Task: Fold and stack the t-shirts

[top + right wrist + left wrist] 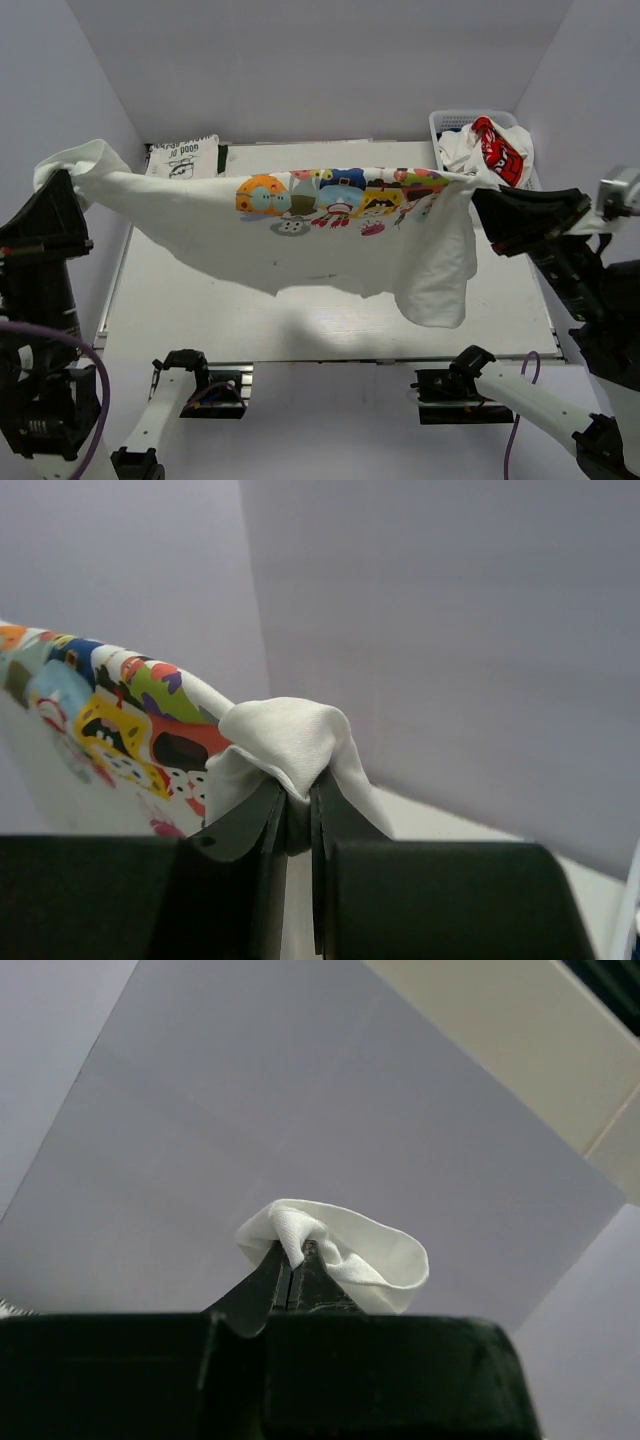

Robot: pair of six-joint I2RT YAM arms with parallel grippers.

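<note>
The shirt hangs stretched above the clear table, so I should lower my right gripper toward the left in the top view and let go of the shirt on the table.
A white t-shirt with a colourful cartoon print (330,215) hangs stretched in the air above the table between both arms. My left gripper (68,185) is shut on its left end; the left wrist view shows white cloth (345,1250) pinched between the fingertips (293,1260). My right gripper (478,195) is shut on its right end; the right wrist view shows a bunch of cloth (290,740) clamped in the jaws, with the print (110,710) to the left. A folded white tee with black lettering (183,157) lies at the table's far left.
A white lattice basket (455,125) stands at the far right corner and holds a white tee with a red patch (497,150). The pale table top (200,300) lies under the hanging shirt, with its shadow on it.
</note>
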